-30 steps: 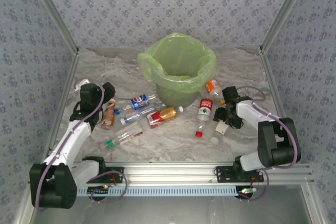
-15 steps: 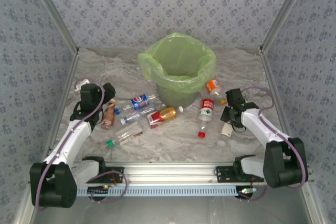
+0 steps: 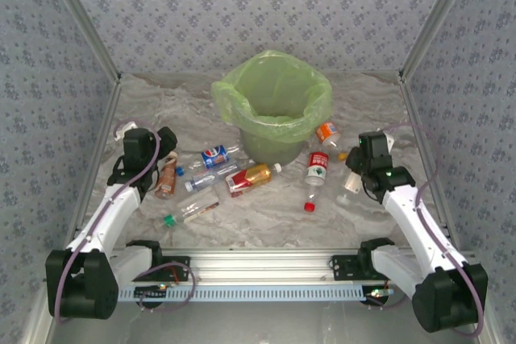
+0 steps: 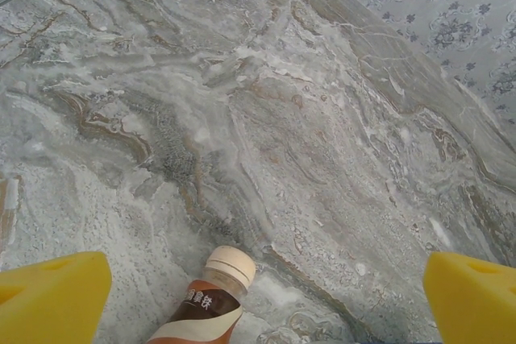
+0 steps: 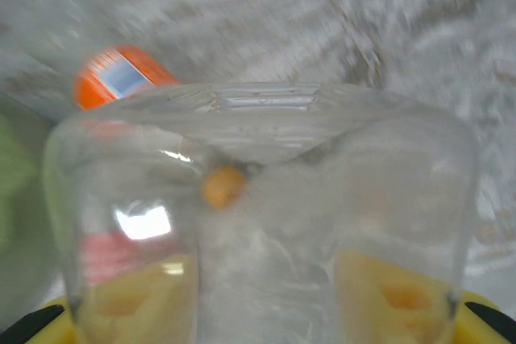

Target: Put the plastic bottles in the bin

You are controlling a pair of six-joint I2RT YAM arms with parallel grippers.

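Observation:
I should next lift the clear bottle [image 3: 347, 188] with my right gripper, up and outward past the bin's rim, to release it, because the bin's opening [image 3: 276, 96] is farther outward and higher.
My right gripper [image 3: 361, 159] [image 5: 262, 305] is shut on a clear plastic bottle [image 3: 347, 188] [image 5: 258, 159] right of the others; its yellow pads [image 5: 129, 300] show through the plastic. An orange-labelled bottle [image 3: 327, 131] [image 5: 121, 78] lies beyond it, beside the pale green bin [image 3: 274, 106]. My left gripper [image 3: 168, 141] [image 4: 260, 300] stands open over a brown bottle [image 3: 166, 180] [image 4: 211, 300] with a cream cap. On the table between the arms lie a red-and-white bottle [image 3: 316, 168], an amber one [image 3: 251, 176], a blue-labelled one [image 3: 214, 155], a clear one [image 3: 205, 180] and a green-capped one [image 3: 187, 211].
The bin stands at the back centre of the marbled table [image 3: 266, 227]. Patterned walls close in the left, right and back. A metal rail [image 3: 266, 263] carrying the arm bases runs along the near edge.
My right gripper has shut on the clear bottle and carried it a little away from the near edge, while the right arm's base link swung outward. The left arm has not moved.

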